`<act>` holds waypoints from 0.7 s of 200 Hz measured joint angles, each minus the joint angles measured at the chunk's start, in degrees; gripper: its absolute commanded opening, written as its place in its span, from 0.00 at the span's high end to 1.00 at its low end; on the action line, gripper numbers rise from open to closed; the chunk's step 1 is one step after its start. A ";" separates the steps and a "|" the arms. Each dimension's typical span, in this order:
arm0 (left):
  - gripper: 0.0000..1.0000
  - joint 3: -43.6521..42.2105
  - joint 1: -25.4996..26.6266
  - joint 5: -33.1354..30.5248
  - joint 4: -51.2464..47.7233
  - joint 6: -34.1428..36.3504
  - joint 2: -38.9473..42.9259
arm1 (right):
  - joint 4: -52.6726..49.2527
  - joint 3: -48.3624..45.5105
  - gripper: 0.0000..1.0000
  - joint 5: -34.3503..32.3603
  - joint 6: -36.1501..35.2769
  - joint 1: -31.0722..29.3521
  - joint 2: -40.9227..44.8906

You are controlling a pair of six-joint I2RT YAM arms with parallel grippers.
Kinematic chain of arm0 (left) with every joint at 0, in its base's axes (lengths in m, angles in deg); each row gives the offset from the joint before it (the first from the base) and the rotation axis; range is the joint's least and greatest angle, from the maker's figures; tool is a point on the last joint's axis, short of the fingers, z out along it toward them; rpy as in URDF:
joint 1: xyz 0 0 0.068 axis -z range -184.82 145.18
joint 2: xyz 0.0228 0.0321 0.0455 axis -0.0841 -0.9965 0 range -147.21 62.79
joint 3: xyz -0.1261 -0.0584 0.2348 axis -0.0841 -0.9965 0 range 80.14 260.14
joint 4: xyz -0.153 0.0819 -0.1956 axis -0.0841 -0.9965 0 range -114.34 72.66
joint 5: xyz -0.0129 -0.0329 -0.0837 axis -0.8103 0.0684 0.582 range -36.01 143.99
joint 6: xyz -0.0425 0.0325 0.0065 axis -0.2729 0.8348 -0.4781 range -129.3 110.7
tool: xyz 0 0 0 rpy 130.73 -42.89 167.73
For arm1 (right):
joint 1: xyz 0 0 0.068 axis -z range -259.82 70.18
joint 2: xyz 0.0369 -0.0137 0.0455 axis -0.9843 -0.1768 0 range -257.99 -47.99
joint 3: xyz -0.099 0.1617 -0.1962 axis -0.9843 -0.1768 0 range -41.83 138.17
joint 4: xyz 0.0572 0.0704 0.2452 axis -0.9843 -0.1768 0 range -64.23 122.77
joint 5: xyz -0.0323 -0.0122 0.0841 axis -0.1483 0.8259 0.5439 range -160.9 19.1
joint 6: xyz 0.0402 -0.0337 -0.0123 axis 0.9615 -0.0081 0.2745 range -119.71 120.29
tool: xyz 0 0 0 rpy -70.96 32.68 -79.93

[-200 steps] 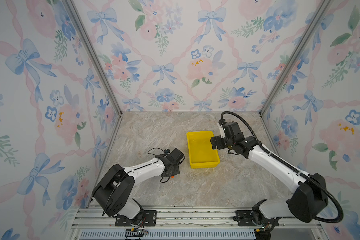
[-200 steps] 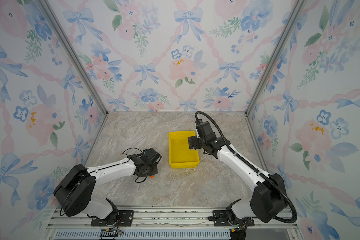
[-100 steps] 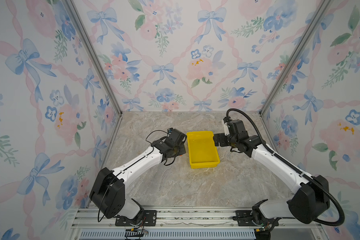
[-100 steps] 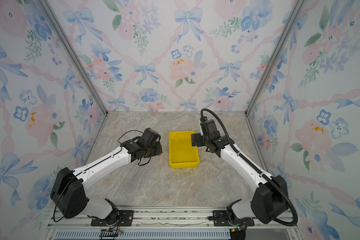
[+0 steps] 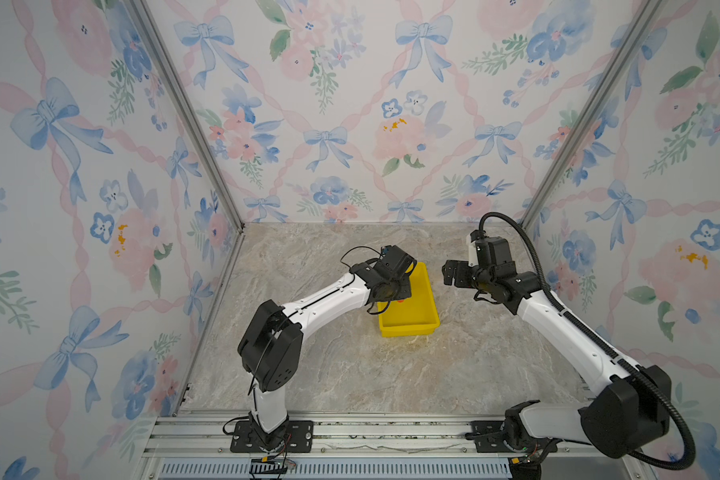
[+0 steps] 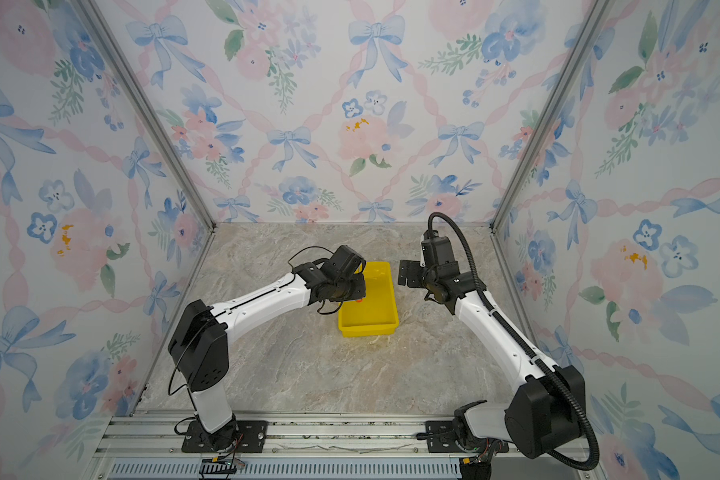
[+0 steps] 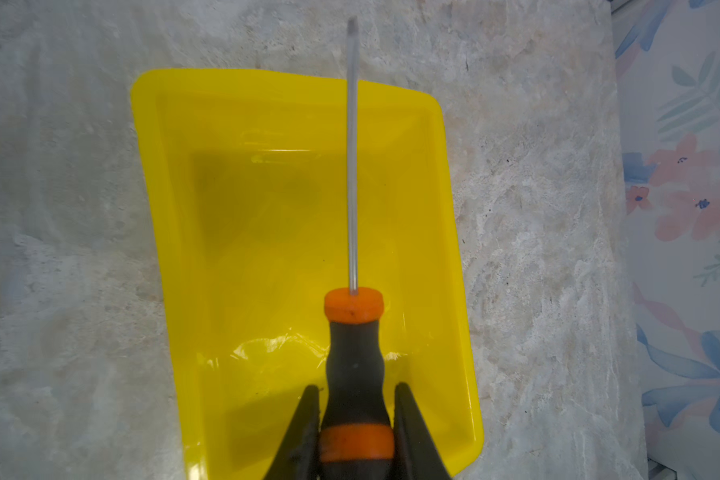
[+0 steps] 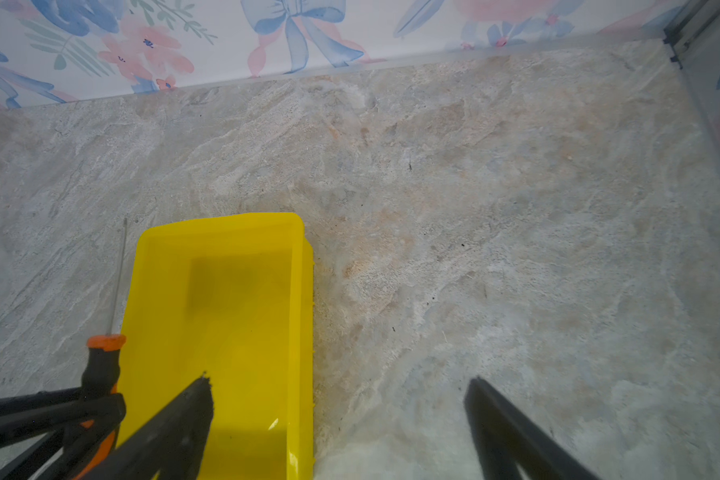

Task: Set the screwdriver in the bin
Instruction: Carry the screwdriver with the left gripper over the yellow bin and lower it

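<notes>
The screwdriver (image 5: 400, 300) is still held above the yellow bin's rim, with the bin's bottom below, so next my left gripper will lower it inside and release its handle there.
My left gripper (image 7: 356, 388) is shut on the black-and-orange handle of the screwdriver (image 7: 352, 345). It holds the screwdriver above the yellow bin (image 7: 246, 208), and the thin grey shaft reaches past the bin's far rim. In both top views the left gripper (image 5: 391, 286) (image 6: 344, 282) hangs over the left part of the bin (image 5: 416, 320) (image 6: 371, 316), with an orange bit of the screwdriver (image 5: 400, 300) (image 6: 360, 298) showing under it. My right gripper (image 8: 339, 380) is open and empty beside the bin (image 8: 233, 311); in a top view the right gripper (image 5: 449, 272) hovers just right of the bin.
The bin stands on a marble tabletop (image 5: 350, 374) enclosed by floral walls at the back and both sides. An aluminium rail (image 5: 350, 436) with both arm bases runs along the front. The right arm's black cable (image 5: 528, 249) loops above its wrist.
The left arm has carried the screwdriver from the table left of the bin up and over the bin. The right gripper has drawn away from the bin's right rim.
</notes>
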 measured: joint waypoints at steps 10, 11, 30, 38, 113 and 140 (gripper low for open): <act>0.99 1.07 0.70 0.28 -0.02 0.00 -1.79 | 0.00 -0.37 0.03 -0.02 0.00 0.20 0.42; 0.99 1.25 0.76 0.33 -0.02 0.00 -2.03 | -0.02 -0.42 0.03 -0.04 0.00 0.22 0.48; 0.99 2.40 1.25 0.94 0.09 0.00 -4.52 | 0.00 -0.90 0.03 -0.22 -0.02 0.22 1.01; 0.99 2.56 1.22 1.11 0.02 0.00 -5.33 | -0.04 -1.09 0.03 -0.24 -0.02 0.24 1.11; 0.99 3.50 1.22 1.53 -0.04 -0.04 -11.34 | -0.15 -2.27 0.03 -0.46 -0.07 1.05 2.05; 0.98 3.54 1.22 1.53 -0.02 -0.04 -12.57 | -0.13 -2.27 0.03 -0.44 -0.26 1.29 2.16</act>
